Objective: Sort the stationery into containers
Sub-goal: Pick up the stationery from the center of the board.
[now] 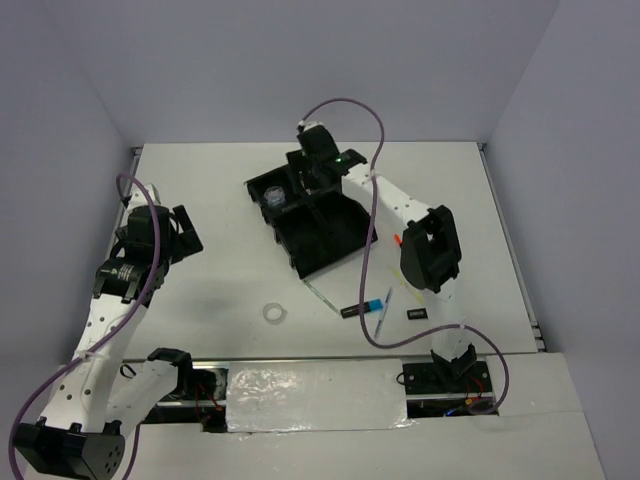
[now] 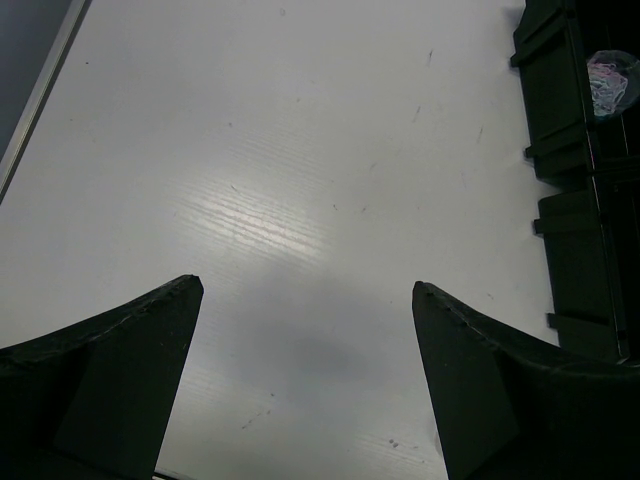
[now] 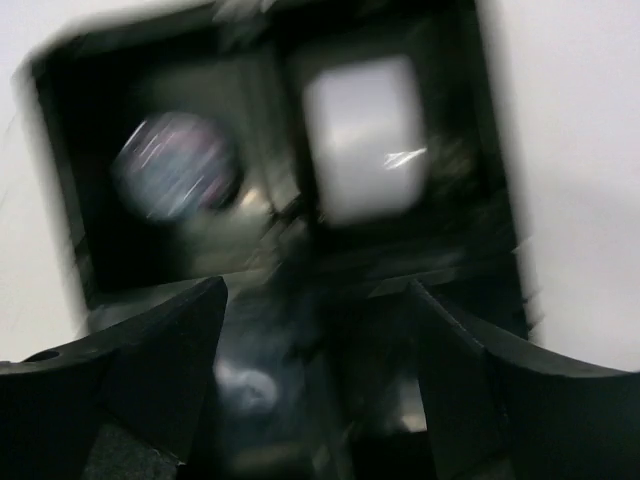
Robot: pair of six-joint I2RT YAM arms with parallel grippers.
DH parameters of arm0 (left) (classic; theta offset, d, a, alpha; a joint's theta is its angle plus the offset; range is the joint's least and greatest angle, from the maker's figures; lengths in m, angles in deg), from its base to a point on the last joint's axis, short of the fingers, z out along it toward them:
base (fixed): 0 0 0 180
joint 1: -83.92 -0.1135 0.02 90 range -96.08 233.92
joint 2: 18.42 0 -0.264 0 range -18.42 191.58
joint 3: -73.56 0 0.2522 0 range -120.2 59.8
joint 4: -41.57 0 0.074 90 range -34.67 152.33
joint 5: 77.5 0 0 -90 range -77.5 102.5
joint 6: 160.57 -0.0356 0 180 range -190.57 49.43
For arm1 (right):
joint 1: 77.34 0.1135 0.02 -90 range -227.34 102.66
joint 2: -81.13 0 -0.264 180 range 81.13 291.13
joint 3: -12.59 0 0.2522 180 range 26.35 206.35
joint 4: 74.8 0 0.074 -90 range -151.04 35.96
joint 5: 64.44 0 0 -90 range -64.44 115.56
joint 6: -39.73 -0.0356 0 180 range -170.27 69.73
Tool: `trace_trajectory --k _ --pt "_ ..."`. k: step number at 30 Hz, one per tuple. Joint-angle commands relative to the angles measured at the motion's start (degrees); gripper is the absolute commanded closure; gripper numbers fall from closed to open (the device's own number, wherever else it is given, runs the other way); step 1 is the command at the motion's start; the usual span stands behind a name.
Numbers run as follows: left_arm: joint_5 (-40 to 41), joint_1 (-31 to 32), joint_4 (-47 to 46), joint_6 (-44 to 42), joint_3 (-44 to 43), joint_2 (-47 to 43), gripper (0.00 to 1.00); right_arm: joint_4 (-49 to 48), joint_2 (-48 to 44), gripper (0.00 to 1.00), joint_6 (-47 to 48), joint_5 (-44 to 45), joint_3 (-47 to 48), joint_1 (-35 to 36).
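Observation:
The clear tape roll (image 1: pixel 274 313) is below my right gripper and closer to my base, so I will next swing that gripper back past the tray (image 1: pixel 340 235) and lower it onto the roll.
The black four-compartment tray (image 1: pixel 340 235) stands mid-table. A clear round tub (image 1: pixel 278 197) lies in its far-left compartment and shows blurred in the right wrist view (image 3: pixel 175 165). My right gripper (image 1: pixel 312 176) hovers over the tray's far end, open and empty (image 3: pixel 315 285). My left gripper (image 1: pixel 193 233) is open and empty over bare table left of the tray (image 2: pixel 305 285). On the table lie a clear tape roll (image 1: pixel 274 313), a thin pen (image 1: pixel 322 297), a blue-capped black marker (image 1: pixel 375 304) and a small black block (image 1: pixel 417 314).
An orange tip (image 1: pixel 398 240) shows beside the right arm's elbow. The tray's edge (image 2: pixel 575 210) and the clear round tub (image 2: pixel 610 80) sit at the right of the left wrist view. Walls close the table at the back and sides.

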Motion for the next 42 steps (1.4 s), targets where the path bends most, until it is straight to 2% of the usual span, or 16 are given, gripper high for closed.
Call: trace_trajectory --k 1,7,16,23,28,35,42 --pt "1.9 -0.7 -0.8 -0.1 0.1 -1.2 0.01 -2.8 -10.8 0.19 3.0 -1.1 -7.9 8.3" --pt "2.7 -0.8 -0.6 0.2 0.1 -1.5 0.01 -6.4 -18.0 0.18 1.2 0.2 -23.6 20.1" --pt "3.1 -0.9 -0.5 0.3 0.2 -2.0 0.01 -4.0 -15.3 0.14 -3.8 0.4 -29.6 29.2" --pt "2.9 -1.0 -0.5 0.2 0.3 -1.8 0.01 -6.9 -17.3 0.16 -6.2 -4.1 -36.2 31.8" --pt "2.6 -1.0 -0.7 0.1 0.3 -1.3 0.01 -8.8 -18.4 0.17 -6.0 -10.9 -39.9 33.6" --pt "2.3 -1.0 -0.8 0.0 0.3 -1.2 0.01 -9.1 -16.4 0.15 -5.8 -11.3 -40.3 34.7" --pt "1.7 -1.0 -1.1 -0.2 0.4 -1.0 0.01 -8.1 -13.0 0.15 -5.1 -7.4 -38.6 34.9"
